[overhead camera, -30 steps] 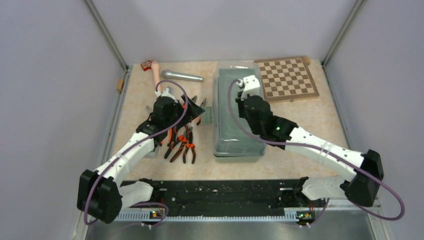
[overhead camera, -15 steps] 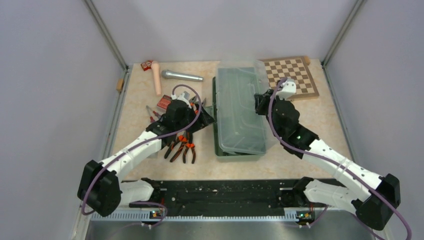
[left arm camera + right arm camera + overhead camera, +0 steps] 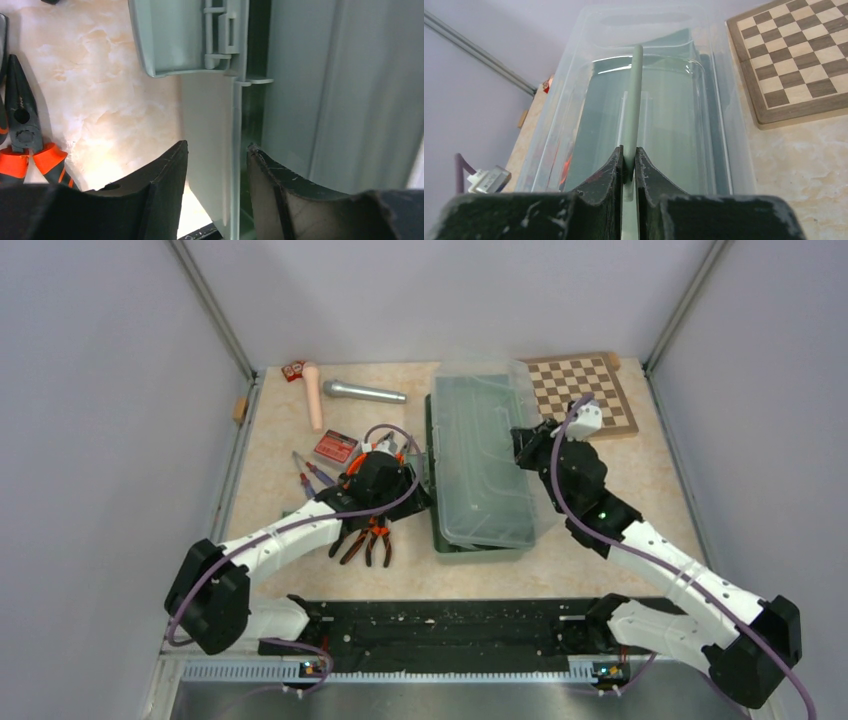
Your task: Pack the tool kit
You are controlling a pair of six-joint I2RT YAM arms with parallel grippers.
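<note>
My right gripper swings the lid's handle bar (image 3: 635, 100) to the right in the top view next, over the tabletop by the chessboard (image 3: 806, 157), since the lid still covers the toolbox. It then releases the bar.
The sage-green toolbox (image 3: 436, 502) lies mid-table, its translucent lid (image 3: 480, 455) tilted up. My right gripper (image 3: 527, 445) is shut on the lid's green handle bar (image 3: 635, 100), with its jaws (image 3: 629, 150) pinching the bar's near end. My left gripper (image 3: 418, 490) is open at the box's left side. Its fingers (image 3: 217, 147) straddle the box's left wall (image 3: 234, 150) without pressing on it, just below the latch flap (image 3: 180, 40). Orange-and-black pliers (image 3: 365, 538) lie left of the box and also show in the left wrist view (image 3: 22, 135). Screwdrivers (image 3: 308, 473) and a small red box (image 3: 335, 446) lie farther left.
A wooden chessboard (image 3: 585, 390) lies at the back right, close to the lid's far edge. A silver microphone (image 3: 362, 392) and a pinkish cylinder (image 3: 313, 395) lie at the back left. Metal frame posts bound both sides.
The lid was flat a second ago and is now tilted up, with my right gripper swung to its right side. My left gripper has moved right from the pliers to the box's left wall.
</note>
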